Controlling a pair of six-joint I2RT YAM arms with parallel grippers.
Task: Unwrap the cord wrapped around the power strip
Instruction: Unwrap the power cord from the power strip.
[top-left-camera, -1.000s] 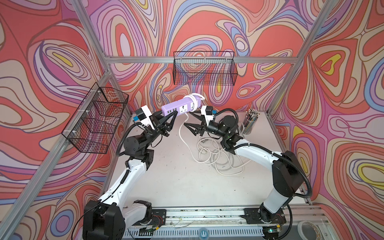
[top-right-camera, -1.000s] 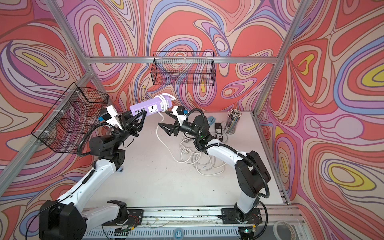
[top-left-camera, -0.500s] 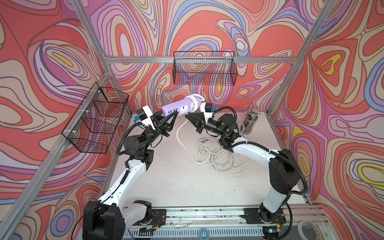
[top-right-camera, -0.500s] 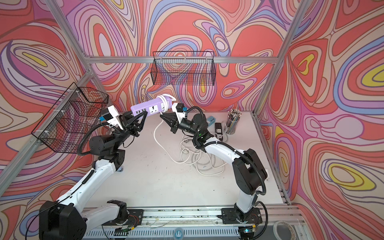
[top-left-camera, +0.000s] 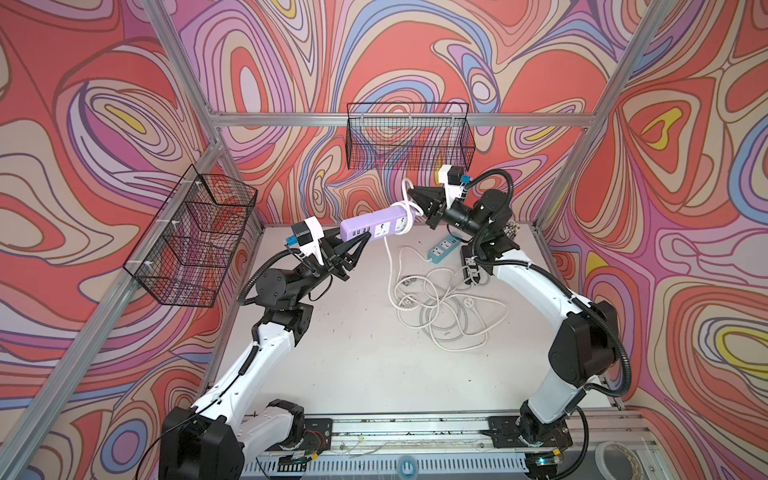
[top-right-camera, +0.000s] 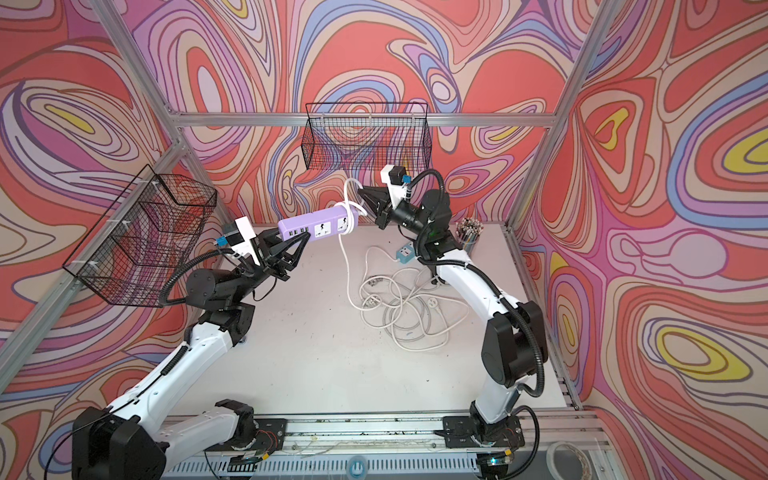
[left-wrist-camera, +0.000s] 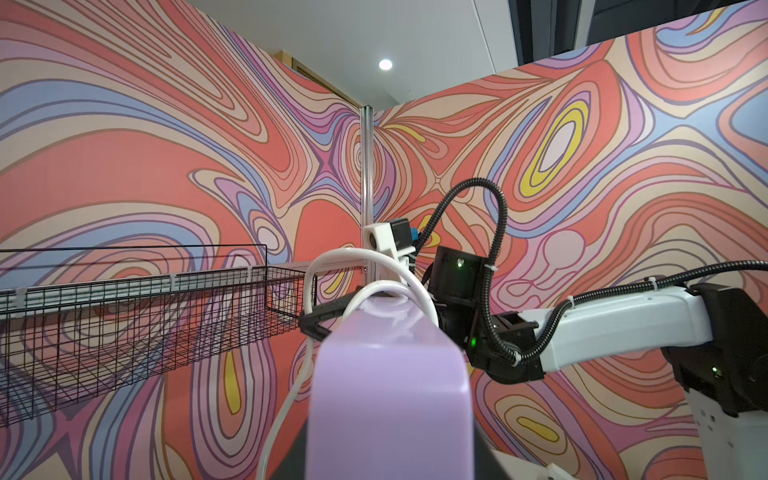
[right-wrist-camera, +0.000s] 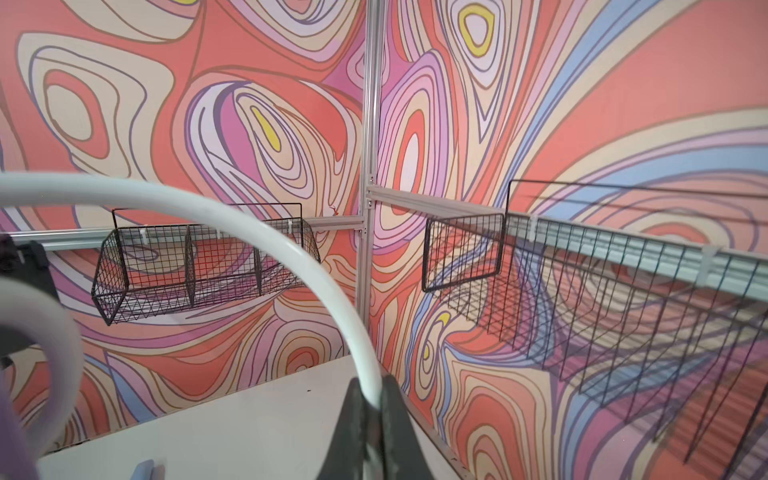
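I will next bring my right gripper down and back toward the tangle of cords below it and let go of the loop, as cord still circles the power strip's end.
The purple power strip hangs in the air over the back of the table, and it fills the middle of the left wrist view. My left gripper is shut on its left end. The white cord is still looped around the strip's right end, and one strand drops to the table. My right gripper is just past that end and shut on a raised loop of the cord. Its fingertips pinch that strand.
A tangle of white cords lies on the table right of centre, beside a blue power strip and a black one. A pencil cup stands at the back right. Wire baskets hang on the back wall and the left wall.
My right gripper was open below the strip's right end. It has shut on the cord and risen towards the back wall, lifting a loop. The left arm has barely moved.
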